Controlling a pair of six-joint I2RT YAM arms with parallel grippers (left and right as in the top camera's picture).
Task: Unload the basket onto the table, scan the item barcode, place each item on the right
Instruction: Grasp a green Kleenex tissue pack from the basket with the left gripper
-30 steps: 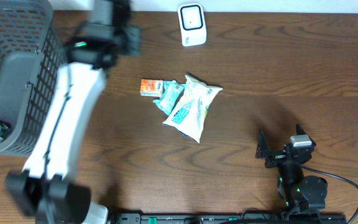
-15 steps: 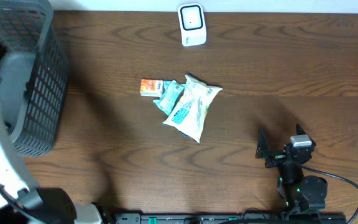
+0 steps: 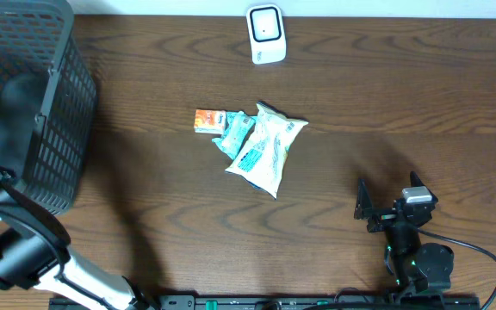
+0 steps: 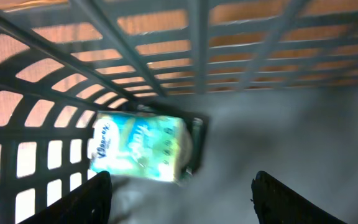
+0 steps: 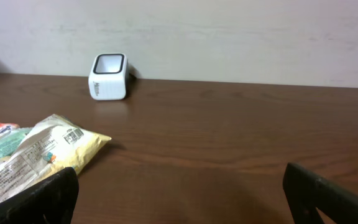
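The packet lies to the left in the wrist view, its white end against mesh, so I will next lower my left gripper there onto the green end (image 4: 164, 148).
The left wrist view looks inside the grey mesh basket (image 4: 241, 37), where a green-and-white packet (image 4: 138, 146) lies on the floor against the wall. My left gripper (image 4: 182, 190) hangs above and just short of the packet, open, with nothing between its fingers. From overhead the left arm (image 3: 24, 250) shows, at the left edge beside the basket (image 3: 54, 112). The white scanner (image 3: 265, 34) stands at the table's far edge. My right gripper (image 3: 388, 200) rests open at the near right, holding nothing, and is seen open again (image 5: 182, 183) in its wrist view.
Mid-table lie an orange pack (image 3: 207, 120), a teal pack (image 3: 235, 133) and a white-and-yellow bag (image 3: 265, 151), touching one another. In the right wrist view the bag (image 5: 36, 152) is at the left and the scanner (image 5: 109, 76) far off by the wall.
The left arm has swung from above the table's far left down to the left edge, at the basket. Its jaws have widened. The right arm and the table's items have not moved.
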